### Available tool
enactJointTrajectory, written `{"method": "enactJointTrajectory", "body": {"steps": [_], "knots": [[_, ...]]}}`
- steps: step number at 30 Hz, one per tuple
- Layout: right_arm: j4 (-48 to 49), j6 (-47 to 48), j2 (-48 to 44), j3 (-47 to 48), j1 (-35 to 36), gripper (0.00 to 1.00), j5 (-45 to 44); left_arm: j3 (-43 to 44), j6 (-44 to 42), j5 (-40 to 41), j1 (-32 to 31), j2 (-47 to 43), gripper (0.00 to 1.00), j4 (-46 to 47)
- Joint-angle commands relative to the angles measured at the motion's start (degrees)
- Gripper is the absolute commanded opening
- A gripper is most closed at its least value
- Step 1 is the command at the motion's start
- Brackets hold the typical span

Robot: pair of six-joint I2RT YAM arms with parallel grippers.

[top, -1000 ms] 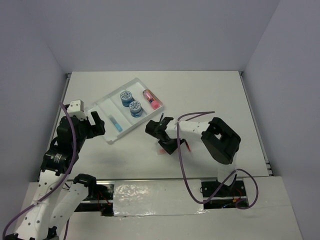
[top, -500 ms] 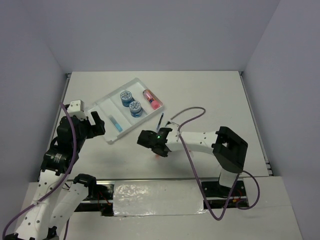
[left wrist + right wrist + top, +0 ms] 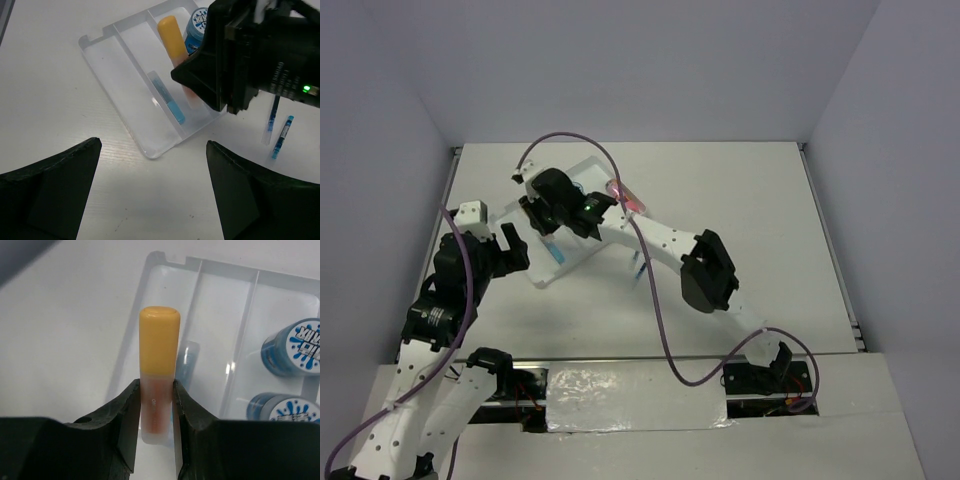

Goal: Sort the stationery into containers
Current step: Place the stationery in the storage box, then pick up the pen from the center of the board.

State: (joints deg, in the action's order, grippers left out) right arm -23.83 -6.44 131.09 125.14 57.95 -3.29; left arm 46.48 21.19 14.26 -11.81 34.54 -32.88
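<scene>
The robot will next move its left gripper to the gripper's right in the top view and lower it onto the blue pen nearer the tray, since that pen lies unsorted on the table outside the tray.
My right gripper (image 3: pixel 556 207) hangs over the left part of the white tray (image 3: pixel 542 272), shut on the orange-yellow marker (image 3: pixel 159 355), which it grips by its pale lower end. In the right wrist view the marker stands above the tray (image 3: pixel 215 315), beside the light-blue marker (image 3: pixel 186 365) lying in a compartment. Two blue tubs (image 3: pixel 294 347) sit one compartment over. The pink tube (image 3: pixel 625 196) lies at the tray's far side. Two thin blue pens (image 3: pixel 272 117) lie on the table right of the tray. My left gripper (image 3: pixel 518 247) stands open and holds nothing, near the tray's front corner (image 3: pixel 150 150).
The right arm's forearm and purple cable (image 3: pixel 650 240) stretch across the table from the base to the tray, passing over the blue pens (image 3: pixel 638 265). White walls close in the table on three sides.
The right arm has swung from the table's middle up and left to over the tray, carrying the orange-yellow marker. The left arm has not moved.
</scene>
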Motion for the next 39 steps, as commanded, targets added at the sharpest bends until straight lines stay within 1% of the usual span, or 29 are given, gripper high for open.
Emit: {"method": "enactJointTrajectory", "body": {"steps": [1,3,5,7,9,11,14,15,17,18,19,21,23,24,25,26,27,28,29,30,31,32,33,34,35,36,37,38,39], "knots": [[-3.2,12.6,2.8,4.0,-2.1,0.09,8.6,0.1,0.3,1.6,-0.2,-1.0,0.99,1.1],[-2.1,12.4,2.9,3.4,-3.4,0.15,8.6,0.1,0.3,1.7,-0.2,-1.3,0.99,1.1],[-1.8,11.1,3.2,3.4,-4.7,0.16,10.2,0.1,0.4,1.8,-0.2,-1.5,0.99,1.1],[-1.8,10.4,3.5,2.7,-5.2,0.20,12.2,0.1,0.3,1.5,-0.2,-1.3,0.99,1.2],[-1.3,10.1,3.5,1.1,-5.3,0.29,14.4,0.1,0.3,1.4,-0.2,-1.1,0.99,1.2],[-1.0,9.8,3.4,-0.1,-5.2,0.34,15.2,0.2,0.3,1.4,-0.2,-1.0,0.99,1.2],[0.0,8.8,2.9,-1.3,-5.3,0.46,15.8,0.1,0.3,1.6,-0.2,-1.1,0.99,1.2],[0.3,8.4,2.8,-1.9,-5.3,0.60,15.2,0.0,0.3,1.6,-0.2,-1.2,0.99,1.2],[0.2,7.7,2.2,-1.7,-5.4,0.72,14.6,0.1,0.3,1.5,-0.2,-1.1,0.99,1.2],[0.1,7.4,1.5,-1.7,-5.4,0.89,14.2,0.1,0.3,1.6,-0.2,-1.1,0.99,1.2],[0.0,6.6,1.0,-1.7,-5.7,1.00,13.7,0.1,0.3,1.5,-0.2,-1.0,0.99,1.2],[-0.2,4.0,-2.3,-2.8,-6.2,1.00,10.5,0.2,0.2,1.2,-0.2,-0.8,0.99,1.2],[0.4,1.5,-6.8,-8.2,-7.6,1.00,7.5,0.5,-0.4,-0.3,-0.2,-0.5,0.99,1.7],[2.0,-2.1,-13.5,-11.6,-8.3,1.00,4.0,0.8,-0.5,-1.6,-0.2,-0.2,0.99,2.2],[3.2,-4.5,-17.3,-20.1,-10.1,1.00,1.9,1.0,-0.9,-2.9,-0.2,1.1,0.99,2.6],[4.1,-6.8,-21.9,-24.6,-11.1,0.99,-1.2,1.8,-0.5,-4.2,-0.2,2.3,0.99,2.6],[4.3,-12.2,-30.6,-29.3,-12.1,0.99,-4.8,2.7,0.8,-4.2,-0.3,3.8,0.99,0.8],[3.5,-14.8,-34.8,-37.7,-14.3,1.00,-10.6,3.9,2.9,-8.2,-0.8,7.1,0.99,1.0],[2.7,-16.7,-42.9,-41.5,-15.8,1.00,-12.3,4.2,4.0,-10.5,-1.6,8.7,0.99,1.8],[1.4,-19.4,-47.1,-45.7,-16.7,1.00,-12.9,4.5,5.3,-11.6,-3.4,12.2,0.99,2.6],[1.2,-20.2,-50.8,-53.8,-17.9,1.00,-12.9,4.8,6.5,-10.8,-6.2,14.1,0.99,6.0],[1.4,-20.7,-58.1,-57.5,-19.4,1.00,-12.6,5.3,7.9,-6.4,-14.1,16.1,0.99,7.9],[1.4,-21.5,-61.6,-61.0,-20.1,0.99,-12.3,5.7,7.9,-4.4,-18.0,18.8,0.99,10.0],[0.9,-22.2,-64.5,-66.7,-20.6,0.99,-12.3,7.5,7.4,-3.7,-21.5,24.8,0.99,14.5],[0.4,-22.4,-69.9,-69.0,-21.5,0.98,-11.5,9.0,6.4,-4.2,-26.2,28.3,0.99,15.7],[0.4,-22.2,-72.4,-72.8,-21.7,0.98,-10.5,13.2,5.1,-5.5,-27.5,36.3,0.94,16.4],[0.5,-22.1,-74.7,-74.7,-21.9,0.98,-9.3,15.5,4.6,-6.6,-29.0,40.2,0.90,17.3],[1.6,-21.4,-79.4,-76.4,-22.0,0.97,-5.0,17.5,4.1,-6.7,-29.6,43.7,0.83,17.6],[3.2,-21.1,-81.5,-78.9,-22.0,0.96,-3.1,19.4,3.7,-6.3,-29.8,49.9,0.70,18.3]]}}
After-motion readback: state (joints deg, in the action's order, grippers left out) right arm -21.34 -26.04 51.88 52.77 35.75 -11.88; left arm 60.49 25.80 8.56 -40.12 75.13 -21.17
